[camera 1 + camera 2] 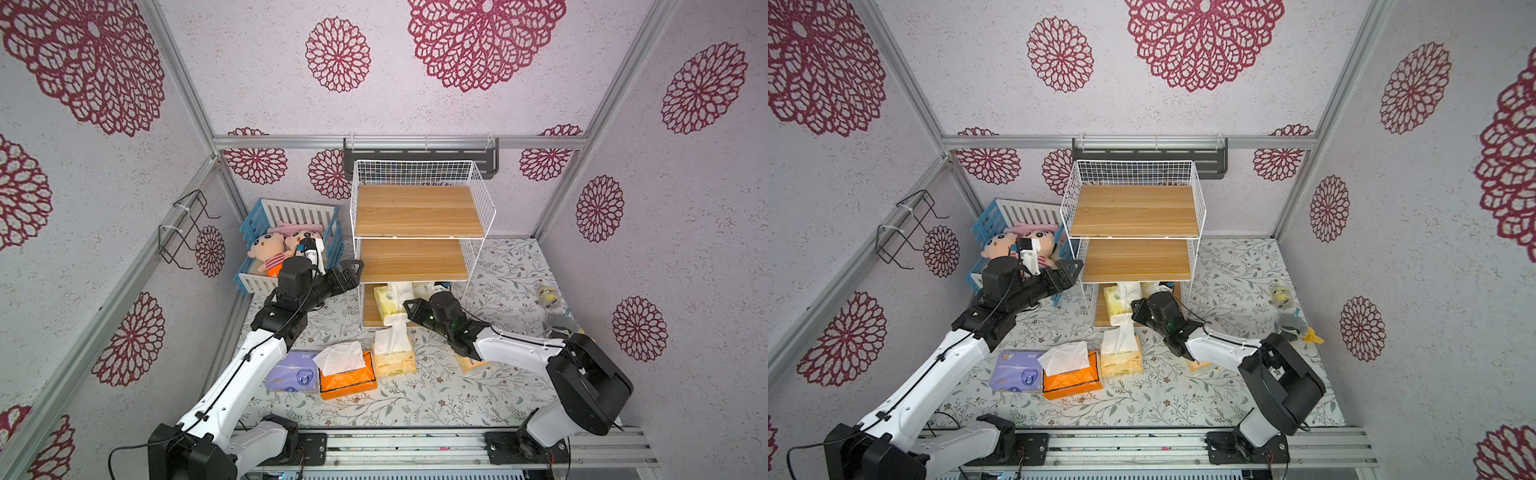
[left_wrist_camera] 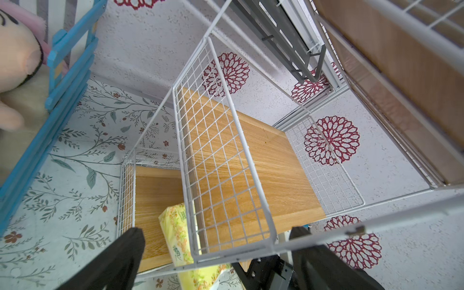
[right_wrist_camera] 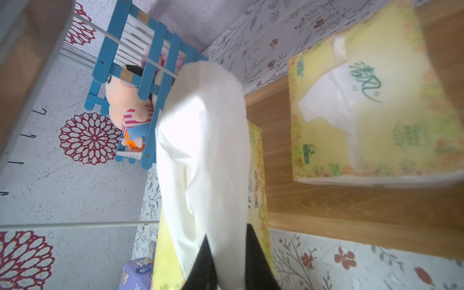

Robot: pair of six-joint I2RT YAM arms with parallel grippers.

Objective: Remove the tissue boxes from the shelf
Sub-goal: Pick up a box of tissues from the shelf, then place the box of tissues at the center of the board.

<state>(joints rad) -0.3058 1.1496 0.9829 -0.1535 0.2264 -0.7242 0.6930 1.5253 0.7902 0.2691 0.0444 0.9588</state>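
Observation:
The patch of tabletop between the cream boxes is bare, so the robot's right hand will carry the front box back and down onto it and let go of the tissue there.
The shelf (image 1: pixel 415 208) (image 1: pixel 1133 208) has bare top and middle boards. A yellow-green tissue box (image 1: pixel 386 301) (image 2: pixel 175 226) hangs from my right gripper at the front edge of its bottom board. A second yellow-green box (image 3: pixel 364 113) lies further in. My right gripper (image 1: pixel 409 308) (image 3: pixel 227 233) is shut on the white tissue (image 3: pixel 203 150) sticking out of the front box. My left gripper (image 1: pixel 353 269) (image 2: pixel 218 241) is open and empty beside the shelf's left wire side at the middle tier. On the table lie lavender (image 1: pixel 291 372), orange (image 1: pixel 347 376) and cream (image 1: pixel 392 355) boxes. Another cream box (image 1: pixel 471 363) is half hidden under my right arm.
A blue-and-white crate (image 1: pixel 253 282) with plush dolls (image 1: pixel 266 251) stands left of the shelf, close to my left arm. A black wall rack (image 1: pixel 419 156) hangs behind the shelf and a wire hook rack (image 1: pixel 187 228) on the left wall. Small toys (image 1: pixel 548 297) lie at the right.

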